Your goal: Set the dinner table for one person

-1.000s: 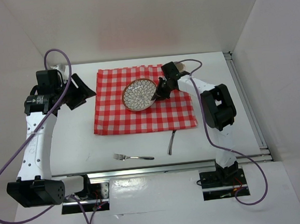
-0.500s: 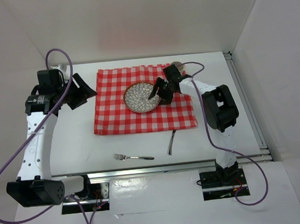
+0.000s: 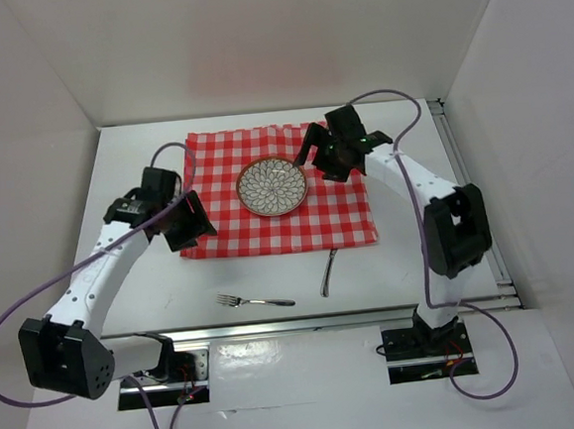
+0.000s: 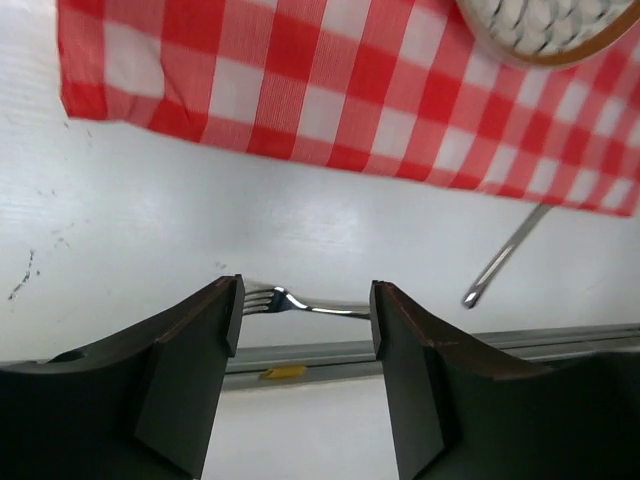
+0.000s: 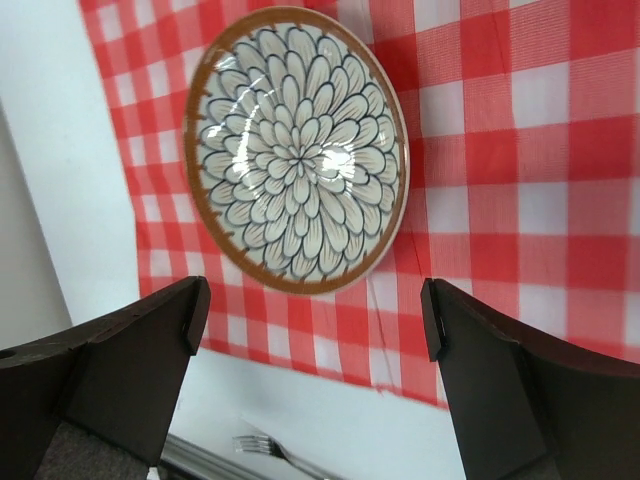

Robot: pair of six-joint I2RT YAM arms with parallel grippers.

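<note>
I need to move my right gripper back and to its left in the top view and lower it to the fork's handle (image 3: 265, 302) (image 5: 301, 464) below. The fork is still off the cloth.
A flower-patterned plate (image 3: 272, 186) with a brown rim lies flat on the red-and-white checked cloth (image 3: 268, 231), which is spread on the white dinner table (image 3: 143, 276). My right gripper (image 3: 318, 158) hovers open just right of the plate, holding nothing; in its own view the plate (image 5: 295, 150) lies beyond the spread fingers (image 5: 160, 350). My left gripper (image 3: 193, 225) is open over the cloth's left near corner. Its view looks down on a metal fork (image 4: 300, 303) on the bare table between its fingers (image 4: 195, 340), well above it.
The fork (image 3: 254, 301) lies near the front edge of the table. A second slim metal utensil (image 3: 328, 273) lies angled just below the cloth's near edge. A metal rail (image 3: 325, 319) runs along the table front. White walls enclose the table.
The right gripper has opened, let go of the plate and drawn back to the right; the plate now lies flat. The left arm has swung from the far left in to the cloth's near-left corner.
</note>
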